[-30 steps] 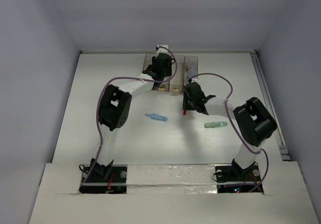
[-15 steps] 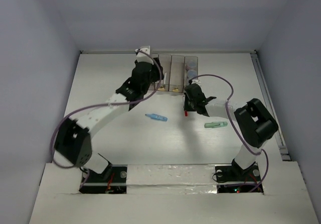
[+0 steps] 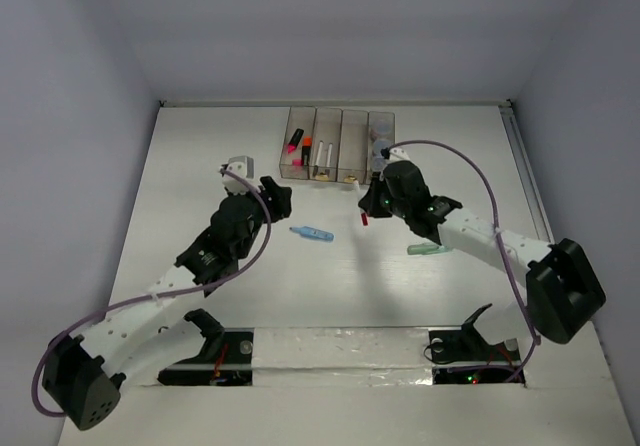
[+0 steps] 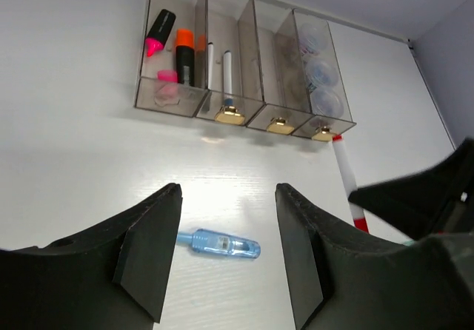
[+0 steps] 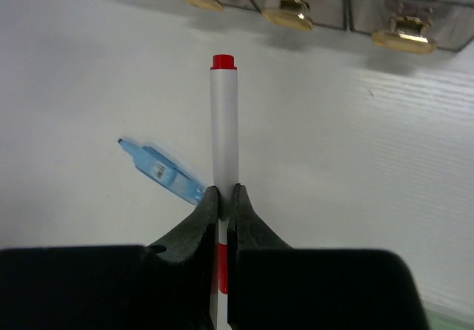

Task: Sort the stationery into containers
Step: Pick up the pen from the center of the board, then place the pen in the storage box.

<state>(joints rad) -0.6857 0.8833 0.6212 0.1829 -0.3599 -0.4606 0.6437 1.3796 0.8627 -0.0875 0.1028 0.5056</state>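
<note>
My right gripper moves over the second bin [image 3: 325, 148] next and releases the pen beside similar ones. That bin lies outward and to the left in the top view.
The containers [image 3: 352, 151] are four joined bins at the back. In the left wrist view [image 4: 263, 71] the leftmost bin holds a pink highlighter [image 4: 158, 32] and an orange highlighter [image 4: 184, 52]. The second holds two white pens [image 4: 227, 71], and the fourth holds grey-blue pots [image 4: 318, 71]. My left gripper [image 3: 272, 198] is open and empty, its jaws [image 4: 226, 256] standing left of a light blue marker [image 4: 220, 243] on the table below. My right gripper [image 3: 372, 198] is shut on a thin white pen with red ends [image 5: 224, 123], held just in front of the bins. The jaws pinch it near its lower end [image 5: 224, 197].
A pale green marker [image 3: 430, 249] lies on the table right of centre, under my right forearm. The light blue marker [image 3: 312, 233] lies between the two grippers. The bins' tan tabs [image 5: 287, 15] are just ahead of the held pen. A rail [image 3: 530, 196] runs along the table's right edge.
My left arm has pulled back from the bins toward the near left and now hangs left of the light blue marker. My right gripper has closed on the pen and lifted it above about the same spot.
</note>
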